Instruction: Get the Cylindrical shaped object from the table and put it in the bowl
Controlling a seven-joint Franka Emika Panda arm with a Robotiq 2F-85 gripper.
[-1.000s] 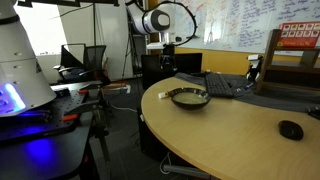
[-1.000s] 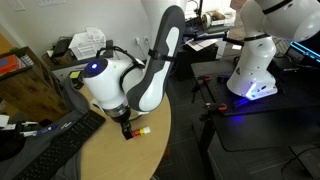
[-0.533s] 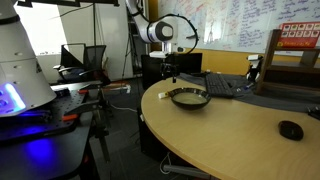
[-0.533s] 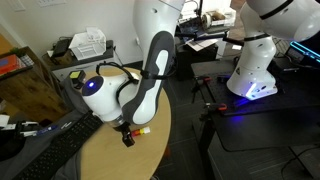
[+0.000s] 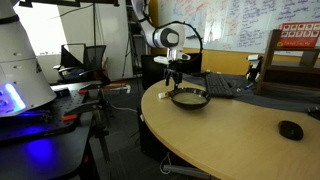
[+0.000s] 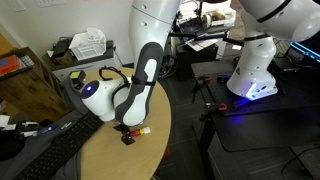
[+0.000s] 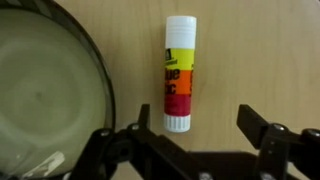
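Note:
The stick's pink lower end [image 7: 178, 107] is nearer my finger on the bowl side, so my gripper needs to go down toward the bowl first and then close there to get around it.
The cylindrical object is a glue stick [image 7: 178, 75] with a white cap and a yellow, orange and red label. It lies flat on the light wood table [image 7: 250, 50], just beside the bowl [image 7: 45, 95]. My gripper [image 7: 197, 125] is open and empty above the table, with the stick's near end by one finger. In an exterior view the gripper [image 5: 174, 80] hangs just behind the dark bowl [image 5: 189, 97] on the table [image 5: 230, 135]. In an exterior view the gripper [image 6: 128, 135] is low over the table edge, next to the glue stick [image 6: 144, 129]. The bowl is hidden there.
A black keyboard [image 5: 226, 84] lies behind the bowl and also shows in an exterior view [image 6: 50, 145]. A black mouse [image 5: 291, 129] sits near the table's far end. A white robot base with blue light [image 6: 250, 60] and dark desks stand beside the curved table edge.
The arm has swung toward the bowl and lowered, bringing the open gripper down over the glue stick. The stick and bowl have not moved.

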